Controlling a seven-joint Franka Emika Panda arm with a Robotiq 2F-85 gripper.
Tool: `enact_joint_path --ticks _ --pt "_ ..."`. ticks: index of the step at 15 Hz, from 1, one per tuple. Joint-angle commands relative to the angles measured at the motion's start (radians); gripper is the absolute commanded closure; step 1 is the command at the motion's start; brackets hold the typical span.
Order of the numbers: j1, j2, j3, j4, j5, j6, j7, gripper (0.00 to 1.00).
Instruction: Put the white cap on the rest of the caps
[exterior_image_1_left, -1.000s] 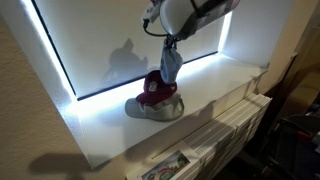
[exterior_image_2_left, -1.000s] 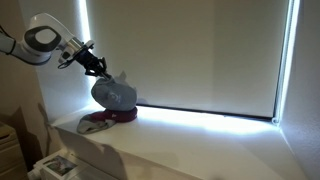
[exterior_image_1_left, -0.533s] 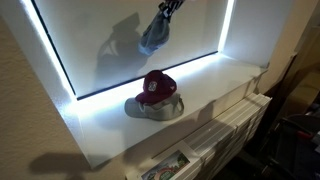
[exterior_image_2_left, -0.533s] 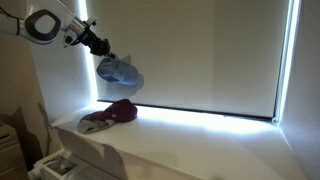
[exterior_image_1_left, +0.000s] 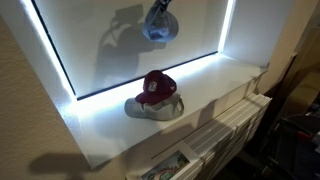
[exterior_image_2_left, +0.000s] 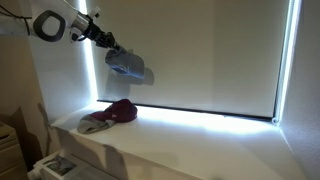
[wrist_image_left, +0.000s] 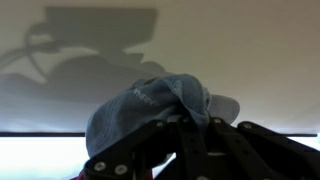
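Observation:
Next, my gripper lowers a little toward the maroon cap's top (exterior_image_1_left: 156, 84) and releases the blue cap (exterior_image_1_left: 158, 26) above it, as the blue cap hangs well above the pile.
The blue cap (exterior_image_1_left: 158, 26) looks bluish-grey in the backlight and hangs from my gripper (exterior_image_2_left: 108, 48), high in front of the window blind. It also shows in an exterior view (exterior_image_2_left: 127, 66) and in the wrist view (wrist_image_left: 150, 105), where the jaws (wrist_image_left: 190, 122) are shut on its fabric. The rest of the caps, a maroon cap (exterior_image_1_left: 157, 88) over a pale grey one (exterior_image_1_left: 150, 108), lies on the white sill well below the held cap. The pile also shows in an exterior view (exterior_image_2_left: 112, 114).
The white sill (exterior_image_1_left: 215, 80) runs along the bright gap under the closed blind (exterior_image_2_left: 210, 50). A white radiator (exterior_image_1_left: 225, 135) stands below the sill. A wall corner (exterior_image_2_left: 55, 80) stands beside the pile.
My gripper has lifted the blue cap from just above the pile to high in front of the blind. The pile has not moved.

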Motion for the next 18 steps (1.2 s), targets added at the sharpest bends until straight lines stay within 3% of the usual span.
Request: enact_joint_path --ticks 1,7,8,9,10,13,16,18 --pt "-0.036 0.105 -0.022 0.054 0.002 -0.101 0.0 0.98" --pt "-0.023 0.254 -0.063 0.136 -0.157 -0.314 0.001 0.98" --pt "-0.035 0.288 -0.07 0.153 -0.179 -0.348 0.0 0.66" --pt "-0.033 0.203 -0.014 0.15 -0.291 -0.27 0.0 0.64" --pt "-0.042 0.215 -0.002 0.155 -0.336 -0.266 0.001 0.59" --pt "-0.072 0.204 0.087 0.117 -0.399 -0.152 0.002 0.36" --pt "-0.112 0.207 0.204 0.013 -0.253 0.111 0.005 0.16" --pt "-0.241 0.204 0.33 0.083 -0.096 0.279 0.003 0.0"
